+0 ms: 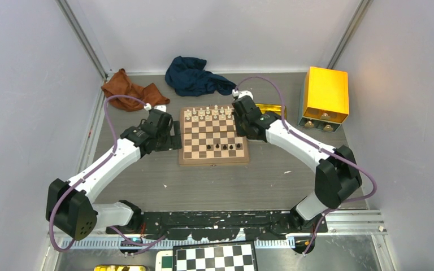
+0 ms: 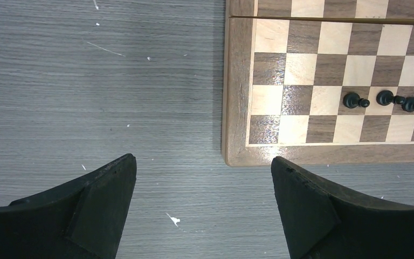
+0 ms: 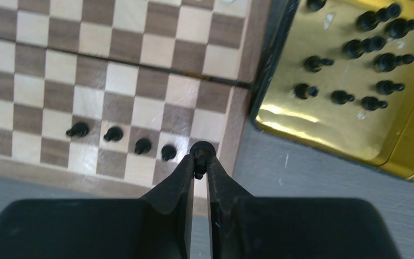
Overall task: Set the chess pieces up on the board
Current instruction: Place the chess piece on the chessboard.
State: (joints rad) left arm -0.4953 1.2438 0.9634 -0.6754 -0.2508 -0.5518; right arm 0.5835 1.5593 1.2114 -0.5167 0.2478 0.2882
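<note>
The near row's tray-side dark square (image 1: 231, 153) (image 3: 165, 171) is empty and lies below and back from my right gripper. Next I will move my right gripper down and back to release the piece on it.
The wooden chessboard (image 1: 213, 161) lies mid-table, its rim also in the left wrist view (image 2: 236, 108) and the right wrist view (image 3: 237, 121). Several tiny black pieces (image 1: 224, 147) stand in its second-nearest row, also seen from the left wrist (image 2: 356, 100) and from the right wrist (image 3: 113, 133). My right gripper (image 3: 199, 159) is shut on a black piece (image 3: 202, 149) above the board's right end of that row; in the top view it (image 1: 247, 135) is at the board's right edge. My left gripper (image 2: 202, 162) is open and empty over bare table beside the board's near-left corner (image 1: 172, 136).
A gold tin tray (image 3: 323, 124) right of the board holds several more black pieces (image 3: 350, 48). White pieces (image 1: 209, 113) line the board's far rows. An orange cloth (image 1: 130, 87), a blue cloth (image 1: 195, 76) and a yellow box (image 1: 325, 93) sit at the back. A black-and-white board (image 1: 215, 258) lies below the bases.
</note>
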